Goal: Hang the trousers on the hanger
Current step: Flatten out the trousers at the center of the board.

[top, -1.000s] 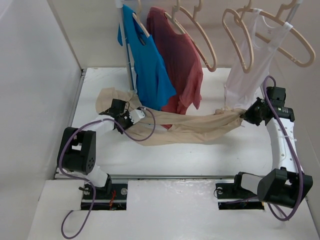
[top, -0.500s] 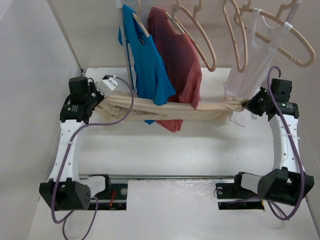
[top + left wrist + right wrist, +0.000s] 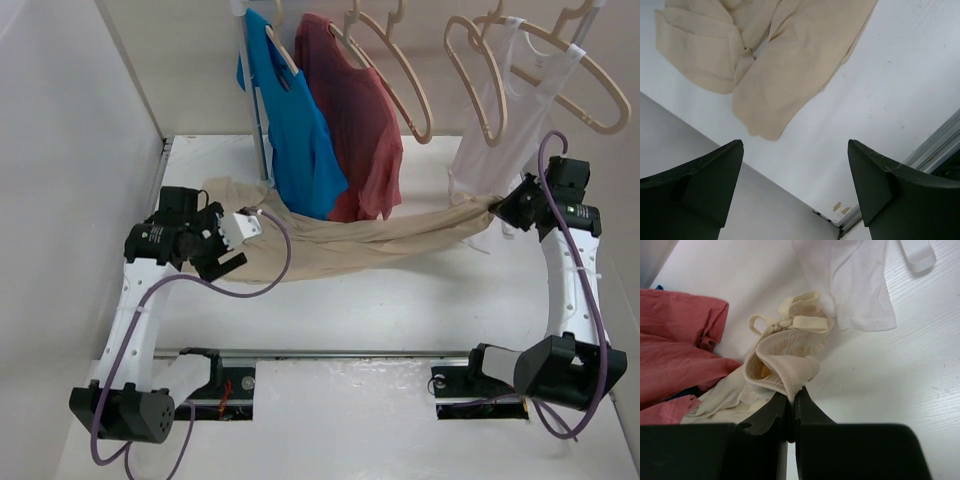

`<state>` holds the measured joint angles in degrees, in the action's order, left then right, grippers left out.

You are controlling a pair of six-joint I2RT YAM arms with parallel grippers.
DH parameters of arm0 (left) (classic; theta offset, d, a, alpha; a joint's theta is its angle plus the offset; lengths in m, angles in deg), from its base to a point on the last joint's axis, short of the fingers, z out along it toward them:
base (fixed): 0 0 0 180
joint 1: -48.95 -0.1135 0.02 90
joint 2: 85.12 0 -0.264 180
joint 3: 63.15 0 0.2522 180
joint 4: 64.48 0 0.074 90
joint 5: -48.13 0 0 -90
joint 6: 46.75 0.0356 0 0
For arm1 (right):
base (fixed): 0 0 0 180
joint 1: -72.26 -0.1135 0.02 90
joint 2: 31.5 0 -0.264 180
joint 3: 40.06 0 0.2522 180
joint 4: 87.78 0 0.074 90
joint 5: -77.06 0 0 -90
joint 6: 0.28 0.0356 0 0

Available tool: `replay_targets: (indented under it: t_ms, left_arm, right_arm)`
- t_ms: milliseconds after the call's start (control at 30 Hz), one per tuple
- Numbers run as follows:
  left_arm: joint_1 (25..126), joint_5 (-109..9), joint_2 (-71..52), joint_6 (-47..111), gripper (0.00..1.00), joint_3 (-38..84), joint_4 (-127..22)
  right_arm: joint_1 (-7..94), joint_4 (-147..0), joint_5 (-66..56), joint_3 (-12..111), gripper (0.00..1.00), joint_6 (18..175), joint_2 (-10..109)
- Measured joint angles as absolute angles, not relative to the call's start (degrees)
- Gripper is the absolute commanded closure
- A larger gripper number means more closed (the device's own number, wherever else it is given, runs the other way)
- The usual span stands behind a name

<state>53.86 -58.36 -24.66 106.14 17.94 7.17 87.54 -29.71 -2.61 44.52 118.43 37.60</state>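
The near leg end of the trousers is loose on the tabletop below. My left gripper should go down toward the white wall next and close on that leg's hem.
The beige trousers (image 3: 380, 238) stretch across the table from left to right, passing under the hems of the hanging shirts. My right gripper (image 3: 497, 207) is shut on their gathered waistband (image 3: 785, 367), holding that end raised by the white vest. My left gripper (image 3: 222, 262) is open with nothing between its fingers (image 3: 705, 175). The leg ends (image 3: 775, 65) lie loose on the table just beyond it. Pale wooden hangers hang on the rail at the back; one empty hanger (image 3: 400, 80) is beside the red T-shirt and another (image 3: 478, 85) is further right.
A blue shirt (image 3: 295, 130) and a dull red T-shirt (image 3: 350, 120) hang at the back centre. A white vest (image 3: 505, 120) hangs at the right. A white wall (image 3: 70, 200) borders the left side. The table's front rail (image 3: 340, 352) runs near the arm bases.
My left gripper has moved higher and a little left, then opened and let go of the leg ends. The left end of the trousers has dropped onto the table. The right gripper has hardly moved.
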Motion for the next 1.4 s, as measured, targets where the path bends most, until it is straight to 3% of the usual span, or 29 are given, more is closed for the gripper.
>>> replay_targets:
  t_ms: [200,467,667,867,900,1000,1033,1233,1400]
  left_arm:
    - [51.6,-53.2,-24.7,104.7,0.23,8.9,-0.5]
    - [42.6,-41.3,-11.0,109.6,0.23,-8.9,-19.4]
    - [38.9,-38.1,0.3,112.0,0.18,-4.0,-28.3]
    - [39.6,-38.4,5.0,111.9,0.19,0.2,-31.9]
    - [39.8,-38.4,5.0,111.9,0.42,0.1,-32.5]
    - [40.0,-39.4,6.3,111.1,0.9,-0.5,-34.4]
    - [40.2,-39.8,6.9,110.7,1.0,-0.6,-34.9]
    - [37.1,-45.3,9.0,107.1,1.0,3.7,-31.3]
    - [29.4,-54.6,9.6,100.7,1.0,17.1,-21.5]
  right_arm:
    - [88.4,-30.6,-2.6,44.9,1.0,118.5,39.6]
    - [88.4,-32.1,-2.6,44.9,1.0,118.5,40.1]
    - [88.5,-32.6,-2.5,44.4,1.0,118.4,40.5]
    - [88.8,-32.9,-2.7,44.0,1.0,118.4,42.1]
    - [88.8,-32.9,-2.7,44.0,1.0,118.4,42.4]
    - [88.8,-33.0,-2.9,44.0,1.0,118.4,43.1]
    - [88.8,-33.1,-2.9,44.0,1.0,118.4,43.4]
    - [88.8,-33.3,-3.2,44.3,1.0,118.4,45.7]
    - [88.8,-33.3,-3.2,47.0,1.0,118.4,46.4]
